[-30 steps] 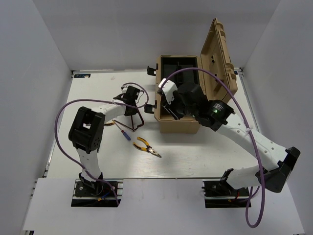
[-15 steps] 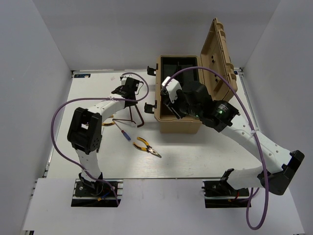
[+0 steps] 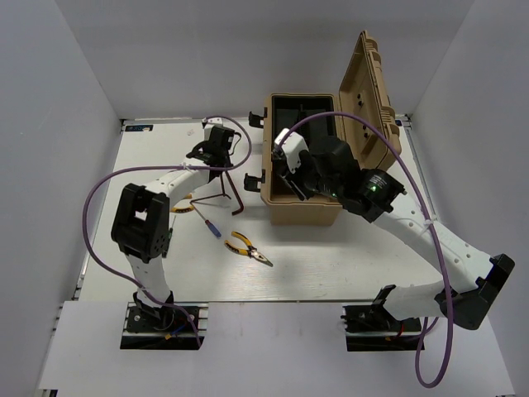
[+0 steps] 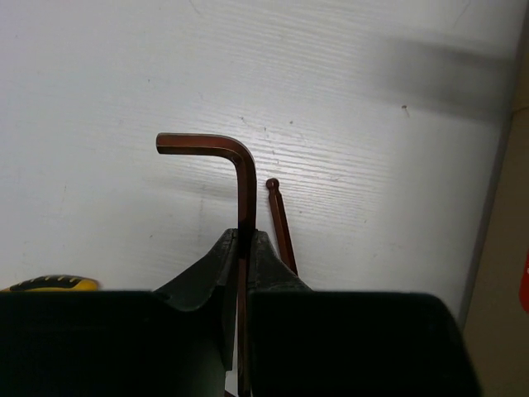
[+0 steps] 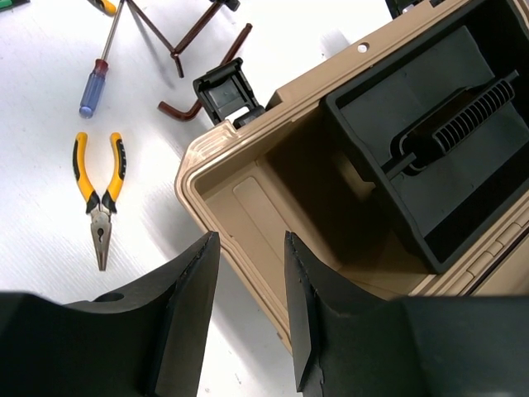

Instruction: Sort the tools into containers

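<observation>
The black tray [image 3: 286, 122] has open space on its bottom, so my left gripper needs to go up, carry the brown L-shaped hex key outward and over the toolbox's side, and let go of it in the tray.
My left gripper [image 4: 245, 236] is shut on the long leg of a brown L-shaped hex key [image 4: 241, 182], whose short leg points left above the white table. A second hex key [image 4: 279, 219] with a ball end lies just right of it. In the top view the left gripper [image 3: 221, 161] holds the hex key [image 3: 231, 188] left of the tan toolbox [image 3: 302, 213]. My right gripper [image 5: 250, 240] hangs open and empty over the toolbox rim [image 5: 240, 157]. The yellow-handled pliers [image 5: 99, 194] and the blue-handled screwdriver [image 5: 95, 83] lie on the table.
The toolbox lid [image 3: 372, 99] stands open at the back right. A black tray [image 5: 430, 141] fills the far half of the box. A black latch [image 5: 223, 91] sticks out from its left wall. A yellow handle [image 4: 50, 284] lies near my left fingers. Purple cables loop over both arms.
My left gripper has carried the hex key a little toward the far side of the table. My right gripper shifted slightly right over the toolbox, then held still.
</observation>
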`<state>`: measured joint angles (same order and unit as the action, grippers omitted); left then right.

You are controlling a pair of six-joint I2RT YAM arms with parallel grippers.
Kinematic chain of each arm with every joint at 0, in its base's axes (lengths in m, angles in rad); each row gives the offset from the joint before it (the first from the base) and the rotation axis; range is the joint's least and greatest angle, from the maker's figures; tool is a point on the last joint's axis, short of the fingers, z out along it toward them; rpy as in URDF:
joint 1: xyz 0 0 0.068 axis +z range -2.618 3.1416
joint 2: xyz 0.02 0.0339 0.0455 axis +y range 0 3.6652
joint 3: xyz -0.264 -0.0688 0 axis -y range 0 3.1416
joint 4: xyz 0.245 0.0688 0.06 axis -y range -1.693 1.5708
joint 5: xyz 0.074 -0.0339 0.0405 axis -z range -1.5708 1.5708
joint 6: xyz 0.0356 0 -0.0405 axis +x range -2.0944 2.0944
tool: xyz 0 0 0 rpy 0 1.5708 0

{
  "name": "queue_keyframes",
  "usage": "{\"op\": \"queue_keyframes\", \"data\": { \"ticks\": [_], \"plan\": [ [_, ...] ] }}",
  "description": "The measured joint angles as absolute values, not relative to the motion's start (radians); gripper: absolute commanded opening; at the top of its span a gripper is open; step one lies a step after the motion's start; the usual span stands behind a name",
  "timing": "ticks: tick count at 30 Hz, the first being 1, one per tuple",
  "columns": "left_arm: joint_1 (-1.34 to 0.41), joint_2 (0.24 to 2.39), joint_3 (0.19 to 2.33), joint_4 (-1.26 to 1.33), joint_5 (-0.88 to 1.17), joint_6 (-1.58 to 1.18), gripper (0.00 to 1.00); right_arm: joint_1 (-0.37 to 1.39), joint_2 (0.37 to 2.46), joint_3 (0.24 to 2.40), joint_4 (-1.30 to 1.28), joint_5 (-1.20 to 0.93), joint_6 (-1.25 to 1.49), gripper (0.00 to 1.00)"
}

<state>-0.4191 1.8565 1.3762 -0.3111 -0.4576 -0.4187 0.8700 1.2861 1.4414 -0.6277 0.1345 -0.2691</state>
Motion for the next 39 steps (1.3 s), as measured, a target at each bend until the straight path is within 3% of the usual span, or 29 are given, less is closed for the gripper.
{"op": "queue_keyframes", "data": {
  "ticks": [39],
  "plan": [
    [-0.429,1.752,1.553,-0.292,-0.456,-0.297,0.00,0.830,1.276,1.415,-0.627,0.116,-0.247,0.44]
  ]
}}
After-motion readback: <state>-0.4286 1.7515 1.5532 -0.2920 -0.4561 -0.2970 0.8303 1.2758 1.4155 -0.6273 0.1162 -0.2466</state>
